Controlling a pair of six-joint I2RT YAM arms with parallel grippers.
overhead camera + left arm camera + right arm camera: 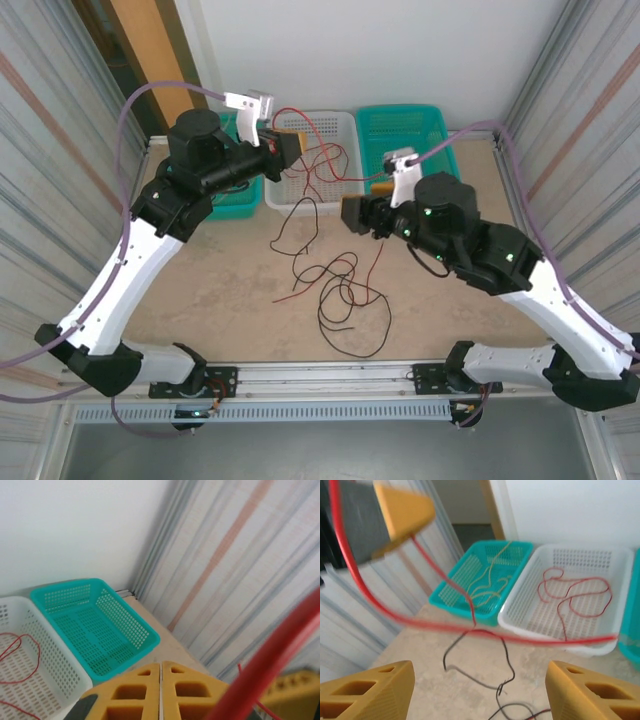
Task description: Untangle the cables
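Note:
I need to lift my left gripper higher, then lower it toward the white basket and let go of the red cable, because the basket's open top is below it.
My left gripper is raised at the back left, shut on a red cable that loops over the white basket. In the left wrist view its yellow fingers press together, and the red cable crosses blurred at the lower right. A tangle of black cable, with red strands through it, lies on the table's middle. My right gripper hovers open right of centre. In the right wrist view its jaws stand wide apart above the black cable, with nothing between them.
A teal basket holds a tan cable at the back left. The white basket holds a red loop. Another teal basket stands at the back right. Corrugated walls flank the table.

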